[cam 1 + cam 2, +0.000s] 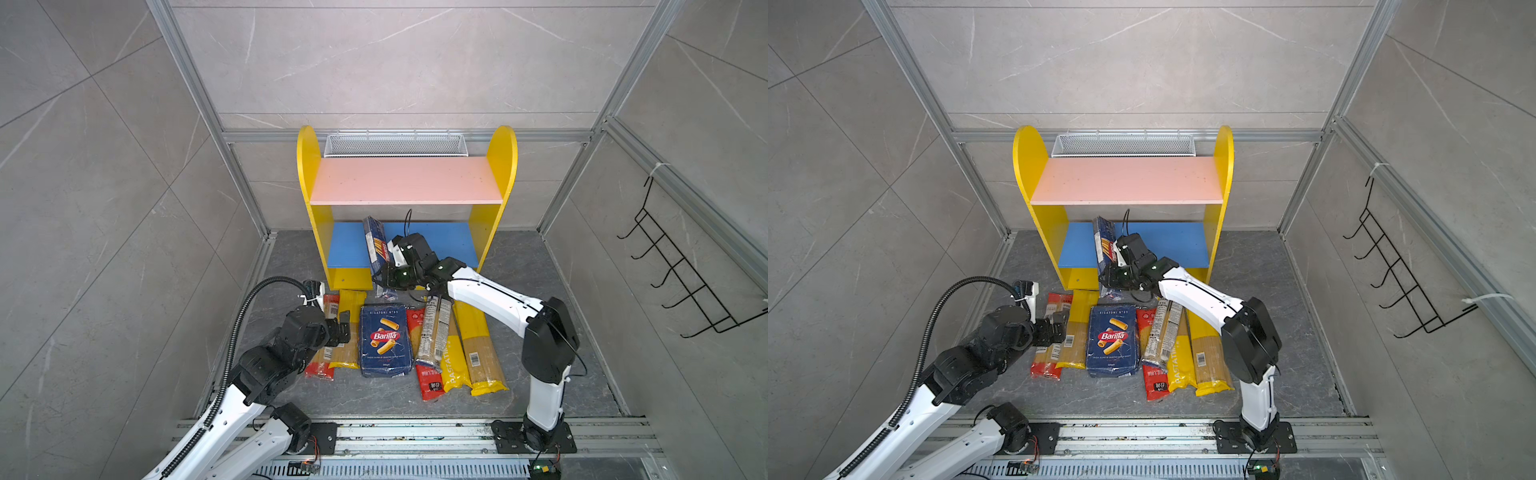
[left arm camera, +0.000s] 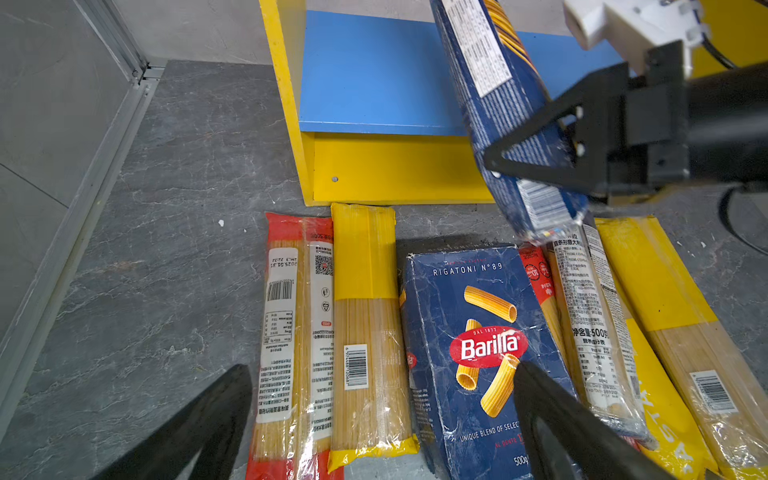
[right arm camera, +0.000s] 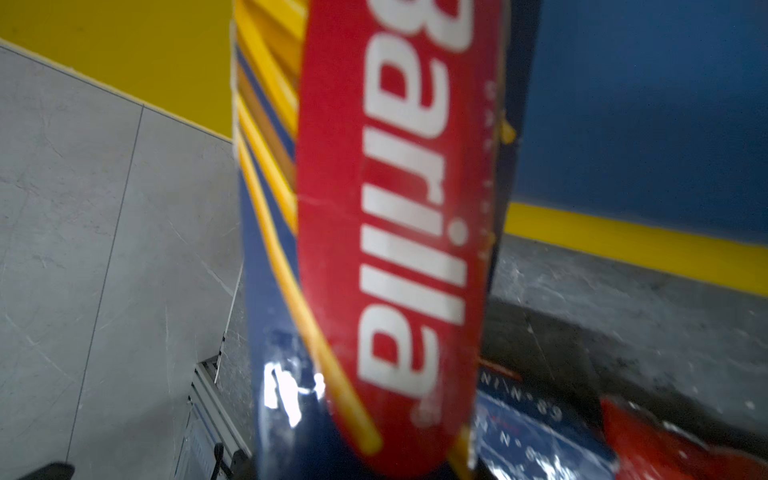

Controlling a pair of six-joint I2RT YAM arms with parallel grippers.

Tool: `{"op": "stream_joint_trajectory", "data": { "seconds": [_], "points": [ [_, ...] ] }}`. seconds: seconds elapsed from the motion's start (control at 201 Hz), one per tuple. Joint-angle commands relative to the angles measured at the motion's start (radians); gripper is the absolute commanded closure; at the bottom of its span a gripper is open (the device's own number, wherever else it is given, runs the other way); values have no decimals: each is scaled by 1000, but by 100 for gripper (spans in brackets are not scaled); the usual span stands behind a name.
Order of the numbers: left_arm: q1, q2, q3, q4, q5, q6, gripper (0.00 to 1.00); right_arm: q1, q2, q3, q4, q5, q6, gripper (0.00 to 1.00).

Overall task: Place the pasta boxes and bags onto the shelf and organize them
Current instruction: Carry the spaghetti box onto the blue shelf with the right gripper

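My right gripper carries the box outward onto the bare blue board end (image 1: 346, 249) beside the nearer yellow panel next and releases it there.
My right gripper (image 1: 381, 275) is shut on the long dark-blue Barilla spaghetti box (image 1: 374, 245) (image 3: 395, 208). The box is tilted, its far end over the blue lower board (image 1: 436, 245) of the shelf (image 1: 308, 166) and its near end off the floor. The pink upper board (image 1: 405, 180) is bare. On the floor lie the wide Barilla rigatoni pack (image 1: 384, 340) (image 2: 478, 353), a red-ended bag (image 2: 291, 332) and a yellow-ended bag (image 2: 365, 311) to its left, and several spaghetti bags (image 1: 482, 353) to its right. My left gripper (image 1: 343, 328) (image 2: 380, 368) hangs open over the two left bags.
A white mesh basket (image 1: 392, 145) sits behind the pink board. A black wire hook rack (image 1: 673, 266) hangs on the right wall. Aluminium rails (image 1: 415, 432) run along the front edge, and frame posts stand close to both sides of the shelf.
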Motion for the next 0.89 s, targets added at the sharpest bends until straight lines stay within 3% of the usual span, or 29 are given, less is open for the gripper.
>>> {"op": "stream_joint_trajectory", "data": {
  "seconds": [0.0,0.438,0.568,0.667,0.887],
  "points": [
    [-2,-24,37,-23,-38,18,0,5,61,183,125,-24,-33,73],
    [-1,-52,26,-42,-61,40,0,11,538,894,-42,-126,75,72],
    [-2,-53,20,-44,-63,42,0,17,667,1113,-130,-129,85,66],
    [-2,-55,15,-44,-63,44,0,20,707,1167,-145,-126,99,57],
    [-1,-64,16,-46,-60,47,0,25,690,1121,-132,-127,106,37]
  ]
}}
